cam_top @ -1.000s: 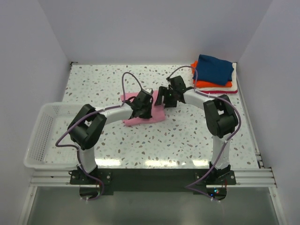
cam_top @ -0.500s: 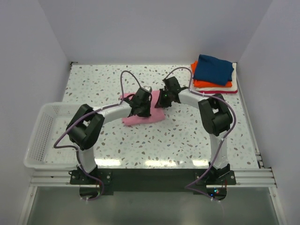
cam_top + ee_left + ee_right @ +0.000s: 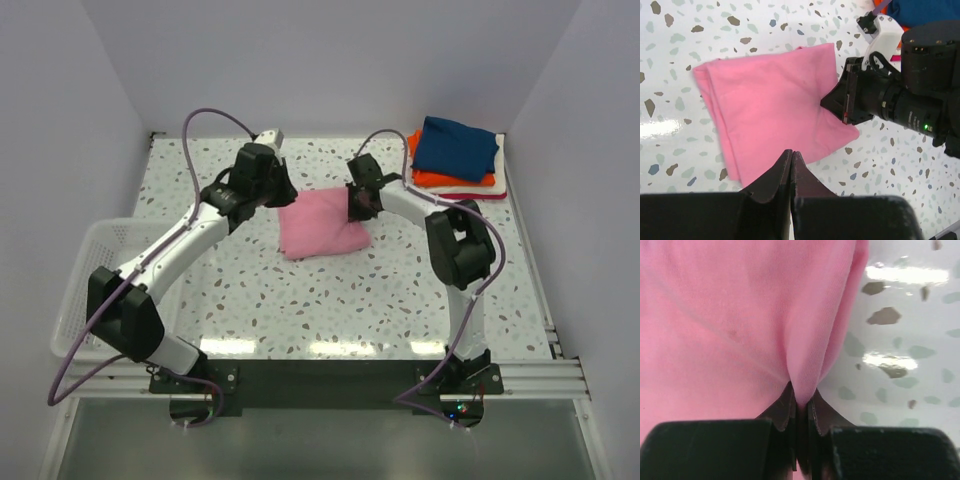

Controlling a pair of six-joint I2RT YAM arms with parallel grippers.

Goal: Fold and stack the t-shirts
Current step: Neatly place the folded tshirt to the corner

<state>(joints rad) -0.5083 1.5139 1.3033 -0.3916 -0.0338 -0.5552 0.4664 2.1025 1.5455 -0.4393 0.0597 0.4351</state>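
The stack's navy top lies outward of the robot's right gripper, to the right in the top view, so next the right gripper should lift the folded pink shirt across onto it and release.
The folded pink t-shirt [image 3: 320, 225] lies mid-table, also filling the left wrist view [image 3: 772, 112] and the right wrist view [image 3: 740, 315]. My right gripper [image 3: 357, 205] is shut on the pink shirt's right edge; a pinch of cloth sits between its fingers [image 3: 801, 402]. My left gripper [image 3: 285, 192] hovers off the shirt's upper left, shut and empty [image 3: 791, 160]. A stack of folded t-shirts [image 3: 455, 150], navy on orange, white and red, sits at the back right corner.
A white wire basket [image 3: 95, 285] stands at the left table edge. The right arm's wrist camera body [image 3: 895, 100] shows close to the shirt's right edge. Walls close off the back and both sides.
The left arm has lifted off the pink shirt and swung back left. The right gripper has shut on the shirt's right edge. The shirt now lies uncovered, shifted slightly right.
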